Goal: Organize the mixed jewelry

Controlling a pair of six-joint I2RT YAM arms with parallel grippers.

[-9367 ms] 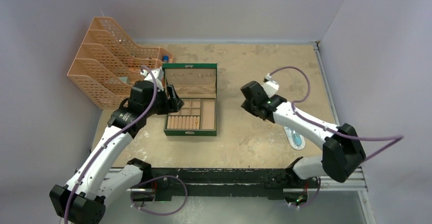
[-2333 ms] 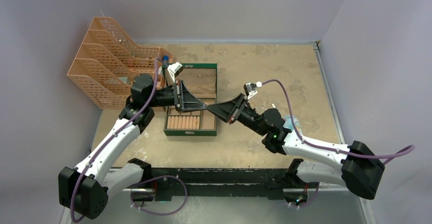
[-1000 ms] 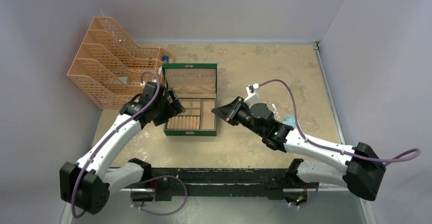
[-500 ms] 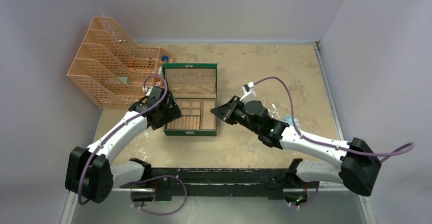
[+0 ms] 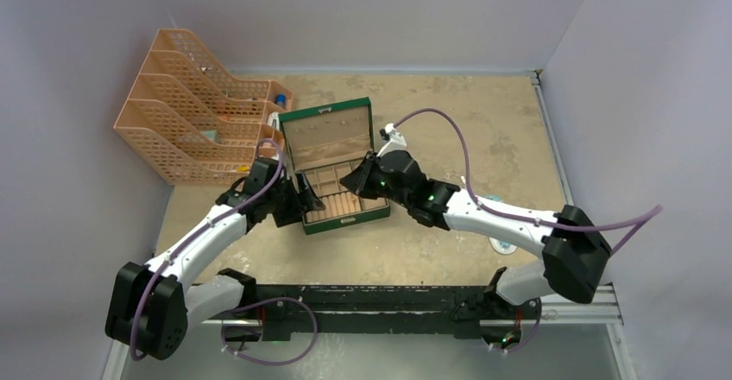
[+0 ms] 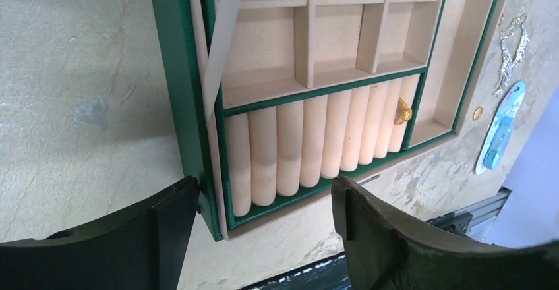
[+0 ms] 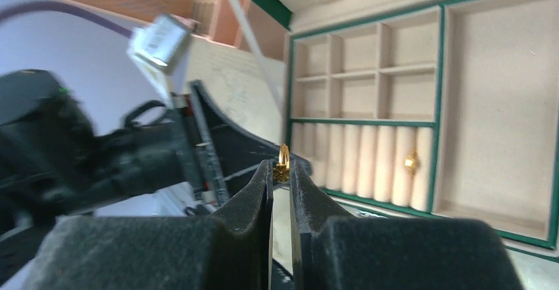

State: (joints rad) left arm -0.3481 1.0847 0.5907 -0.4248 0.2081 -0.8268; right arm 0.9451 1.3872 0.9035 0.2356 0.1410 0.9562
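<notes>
My right gripper is to tilt until it points steeply down and go down onto the groove [image 5: 349,205] [image 7: 394,166] beside the seated gold ring, because that gap between rolls is empty.
The green box [image 5: 329,125] stands open and skewed, with tan compartments and a row of rolls [image 6: 310,145]. My left gripper [image 6: 264,201] straddles its near-left corner, jaws wide, one finger on the side wall and the other on the front edge. Hovering over the rolls, my right gripper [image 7: 282,171] is shut on a tiny gold ring [image 7: 283,160] with a clover charm. Another gold ring [image 6: 403,111] sits in the rolls. A loose gold ring [image 6: 478,113] and a silvery chain tangle [image 6: 511,46] lie on the table beyond the box.
A light-blue oval packet [image 6: 500,132] lies by the loose ring. An orange file rack [image 5: 190,112] stands at the back left, close to the box lid. A black rail [image 5: 371,298] runs along the near table edge. Grey walls enclose the table.
The box has turned and shifted right. My left gripper has come onto its near-left corner and widened slightly. My right gripper has carried the ring left, over the box.
</notes>
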